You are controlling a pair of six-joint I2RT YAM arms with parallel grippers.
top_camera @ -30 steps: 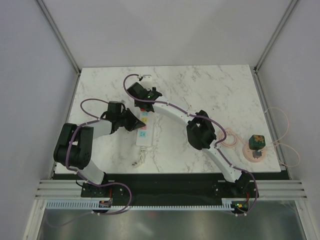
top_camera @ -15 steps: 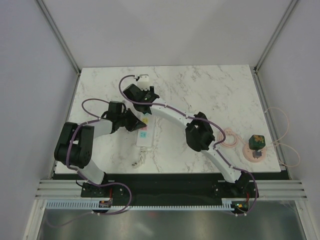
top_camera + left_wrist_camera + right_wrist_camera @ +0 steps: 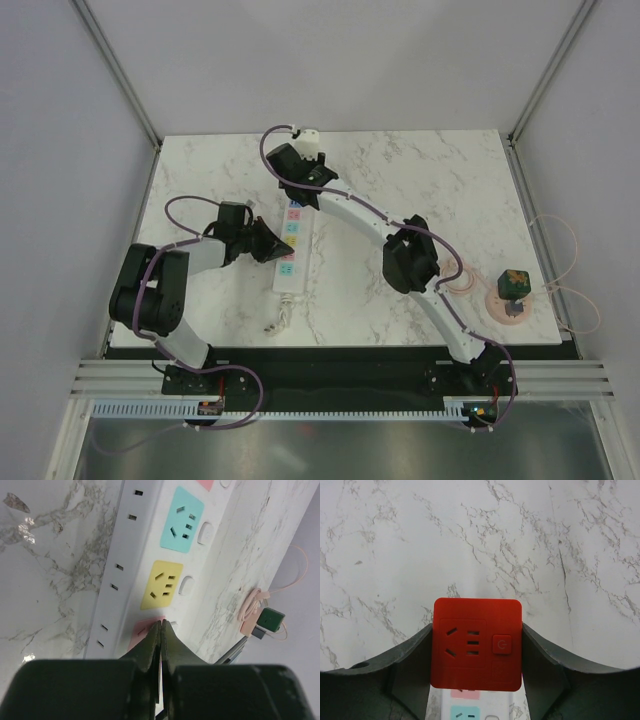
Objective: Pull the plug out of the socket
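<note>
My right gripper holds the plug, and bare tabletop beside the socket lies below it, to its right in the top view. It should next move sideways and down and let go of the plug.
The red-orange plug (image 3: 477,650) sits squarely between the fingers of my right gripper (image 3: 477,630), which is shut on its two sides. Its top face shows outlet slots and a power button. Below its near edge lies the far end of the white socket (image 3: 492,705); the prongs are hidden. In the top view the right gripper (image 3: 300,188) hovers past the far end of the socket (image 3: 290,283), and the plug is hidden under it. My left gripper (image 3: 272,250) is shut and presses tip-down on the strip's left side. In the left wrist view, the left gripper (image 3: 161,623) touches the socket (image 3: 130,555) at a pink outlet.
A dark green cube (image 3: 514,281) with a thin pink cable rests on a pink disc (image 3: 508,308) at the table's right edge, beside a coiled pink cable (image 3: 460,275). The strip's short white cord (image 3: 280,318) trails toward the near edge. The cube (image 3: 271,620) also shows in the left wrist view.
My right gripper has moved toward the far side and slightly right with the plug, uncovering more of the strip's outlets. The left gripper and the strip have stayed put.
</note>
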